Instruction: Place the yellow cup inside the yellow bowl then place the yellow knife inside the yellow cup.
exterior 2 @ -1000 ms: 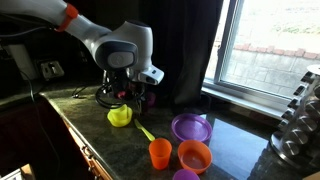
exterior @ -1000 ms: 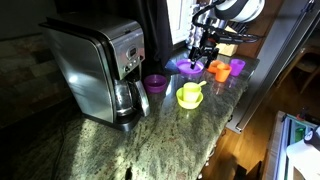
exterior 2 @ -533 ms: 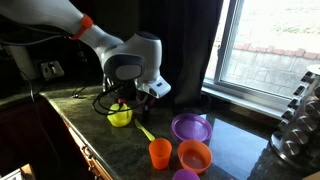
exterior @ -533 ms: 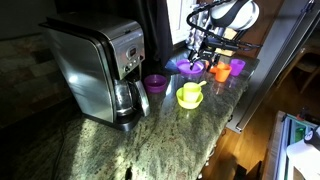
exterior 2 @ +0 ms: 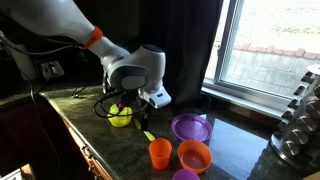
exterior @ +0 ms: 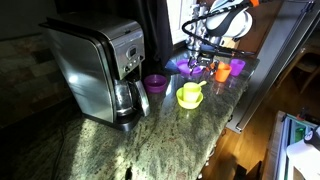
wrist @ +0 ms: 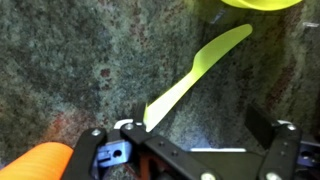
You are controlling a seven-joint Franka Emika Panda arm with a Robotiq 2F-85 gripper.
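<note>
The gripper moves down and to the left in the wrist view next. This centers the knife's near end (exterior 2: 150, 137) (wrist: 159, 112), which lies below it and off-center that way.
The yellow knife (wrist: 195, 72) lies flat on the granite counter, running diagonally from near the yellow bowl (wrist: 250, 4) toward my left finger. My gripper (wrist: 197, 132) is open and empty just above the knife's near end, which sits by the left finger; the right finger stands well clear. In both exterior views the yellow bowl (exterior: 189, 97) (exterior 2: 120, 118) holds the pale yellow cup (exterior: 191, 90). The knife (exterior 2: 147, 133) lies next to the bowl, under the gripper (exterior 2: 140, 114) (exterior: 203, 62).
An orange cup (wrist: 40, 162) (exterior 2: 160, 153) stands close to my left finger. An orange bowl (exterior 2: 194, 155), a flat purple dish (exterior 2: 190, 128) and a purple cup (exterior: 155, 83) are nearby. A coffee maker (exterior: 95, 65) stands at one end of the counter, and the counter edge (exterior: 225, 125) is close.
The arm has lowered over the knife. The bowl, cup and knife have not moved.
</note>
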